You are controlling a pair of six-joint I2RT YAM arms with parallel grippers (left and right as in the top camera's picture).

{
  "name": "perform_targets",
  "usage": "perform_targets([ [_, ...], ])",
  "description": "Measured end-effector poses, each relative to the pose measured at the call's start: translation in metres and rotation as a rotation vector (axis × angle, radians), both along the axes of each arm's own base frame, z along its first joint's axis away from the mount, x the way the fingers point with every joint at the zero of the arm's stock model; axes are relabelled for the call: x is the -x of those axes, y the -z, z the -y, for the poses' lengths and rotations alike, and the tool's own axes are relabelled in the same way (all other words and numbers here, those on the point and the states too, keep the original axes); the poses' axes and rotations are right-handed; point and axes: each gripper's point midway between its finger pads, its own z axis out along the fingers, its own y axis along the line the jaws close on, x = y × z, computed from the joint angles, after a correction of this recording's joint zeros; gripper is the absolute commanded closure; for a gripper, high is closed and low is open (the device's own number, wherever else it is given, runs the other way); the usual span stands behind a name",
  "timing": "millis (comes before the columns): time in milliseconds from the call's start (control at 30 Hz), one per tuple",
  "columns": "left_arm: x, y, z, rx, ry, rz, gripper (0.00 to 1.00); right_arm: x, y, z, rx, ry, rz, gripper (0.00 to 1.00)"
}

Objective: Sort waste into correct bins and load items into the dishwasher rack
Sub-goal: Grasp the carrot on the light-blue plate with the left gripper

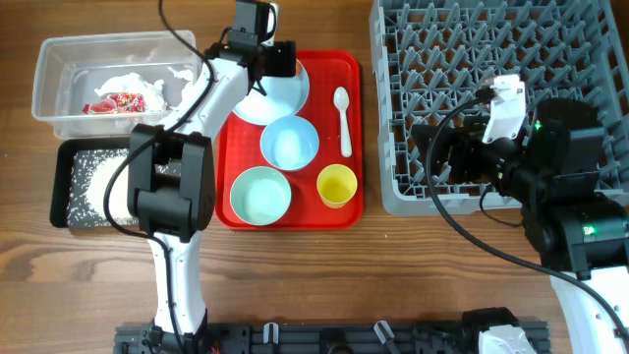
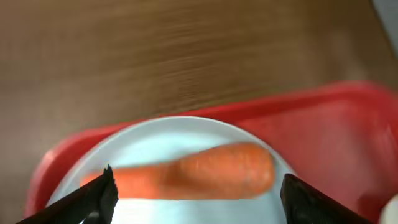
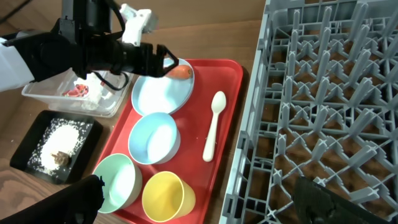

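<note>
The carrot lies lengthwise between my fingers. Next I will turn my left gripper as I lower it toward the plate, so that its fingers are on both sides of the carrot's narrow end (image 2: 124, 182).
An orange carrot (image 2: 199, 174) lies on the pale blue plate (image 1: 275, 98) at the back of the red tray. My left gripper (image 2: 196, 179) hangs just above it, open, one finger past the thick end of the carrot, the other over its thin end, and neither touching it. In the overhead view that gripper (image 1: 278, 59) hides the carrot. My right gripper (image 1: 432, 157) is open and empty over the front left edge of the grey dishwasher rack (image 1: 491, 59). On the tray stand the blue bowl (image 1: 289, 143), green bowl (image 1: 260, 194), yellow cup (image 1: 336, 185) and white spoon (image 1: 343, 120).
The clear tub (image 1: 59, 59) at back left holds a red wrapper (image 1: 116, 101) and crumpled white paper (image 1: 138, 84). In front of it the black tray (image 1: 61, 187) holds rice (image 1: 98, 177) and a brown scrap (image 3: 60, 157). The flat red tray (image 1: 339, 69) sits between bins and rack.
</note>
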Motion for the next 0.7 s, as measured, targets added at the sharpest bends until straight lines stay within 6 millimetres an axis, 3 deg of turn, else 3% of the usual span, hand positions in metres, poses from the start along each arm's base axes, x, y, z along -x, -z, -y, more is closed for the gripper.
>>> perform_targets([
  [133, 0.001, 0.003, 0.001, -0.173, 0.236, 0.045, 0.12, 0.000, 0.000, 0.000, 0.000, 0.000, 0.000, 0.00],
  [267, 0.004, 0.014, 0.004, -0.243, 0.357, 0.046, 0.14, 0.000, 0.000, 0.000, 0.000, 0.000, 0.000, 0.00],
  [600, 0.010, 0.022, 0.004, -0.288, 0.447, 0.029, 0.16, 0.000, 0.000, 0.000, 0.000, 0.000, 0.000, 0.00],
  [700, 0.012, 0.036, 0.005, -0.287, 0.459, 0.009, 0.15, 0.000, 0.000, 0.000, 0.000, 0.000, 0.000, 0.00],
])
